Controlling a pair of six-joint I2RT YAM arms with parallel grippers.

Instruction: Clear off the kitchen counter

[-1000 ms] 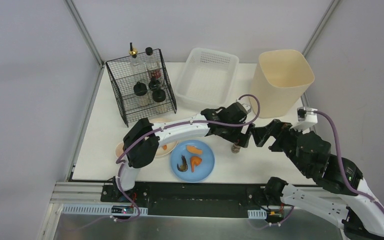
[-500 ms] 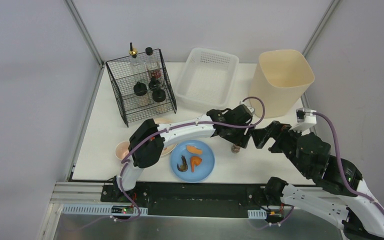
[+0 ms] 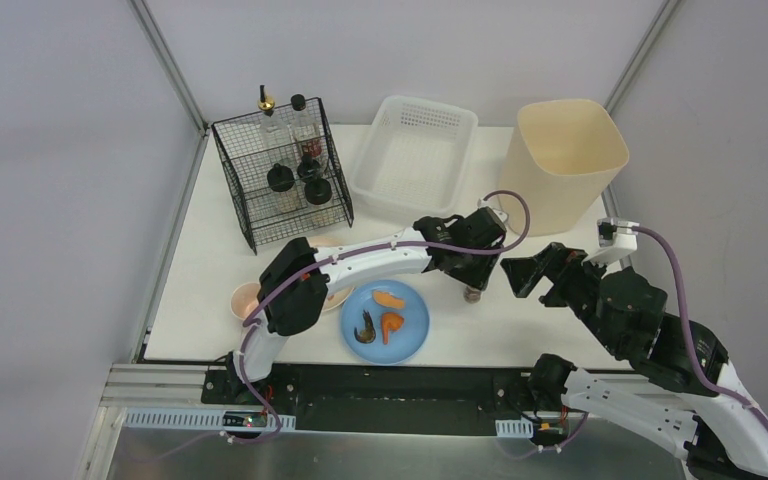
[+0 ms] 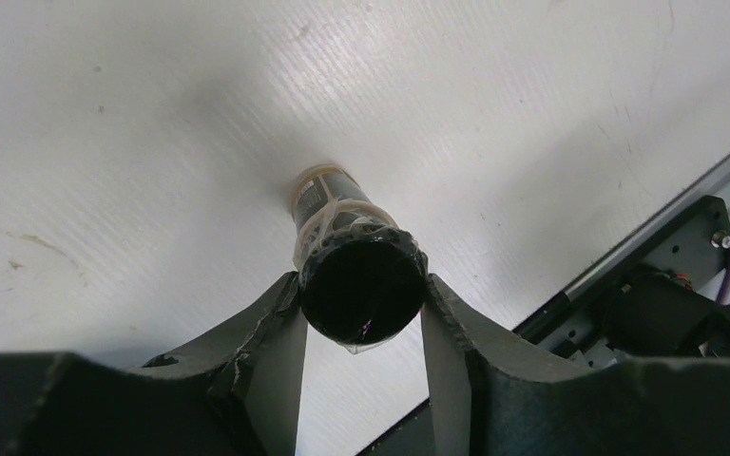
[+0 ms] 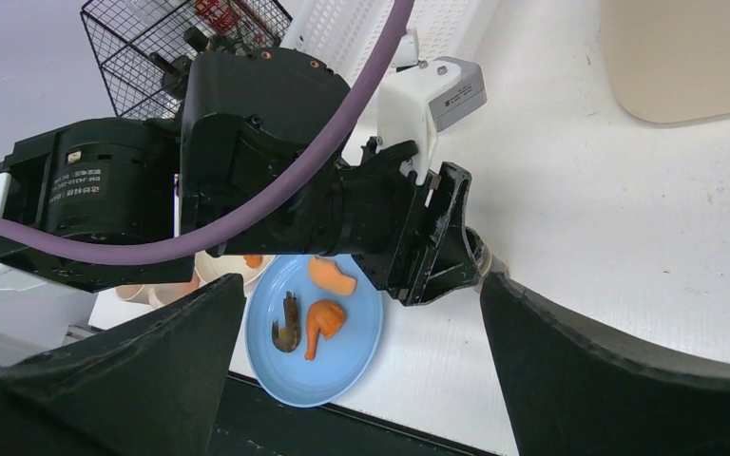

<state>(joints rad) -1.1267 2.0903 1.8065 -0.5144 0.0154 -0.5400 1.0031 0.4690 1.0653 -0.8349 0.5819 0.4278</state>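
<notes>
I need to lift my left gripper next, swing the jar left in the top view, lower it to the wire rack's front row (image 3: 284, 213), which has room, and release.
On the white kitchen counter (image 3: 210, 230) a small spice jar (image 4: 328, 204) with a black cap stands upright, right of the blue plate (image 3: 412, 325). My left gripper (image 3: 471, 283) reaches over it from the left. In the left wrist view both fingers (image 4: 280, 323) press the sides of the cap, so the left gripper (image 4: 363, 294) is shut on the jar. My right gripper (image 3: 532, 275) hangs just right of the jar, apart from it. Seen from the right wrist, the right gripper (image 5: 361, 285) is open wide with nothing between its fingers.
The blue plate (image 5: 342, 370) carries orange and dark food pieces. A pink mug and a cream plate of food (image 3: 245, 298) lie left of it, partly under the left arm. A black wire rack (image 3: 280, 175) with bottles, a white perforated basket (image 3: 415, 150) and a beige bin (image 3: 563, 160) line the back.
The left gripper's fingers have closed from wide open onto the jar's cap. The right gripper has drawn back slightly to the right, away from the jar.
</notes>
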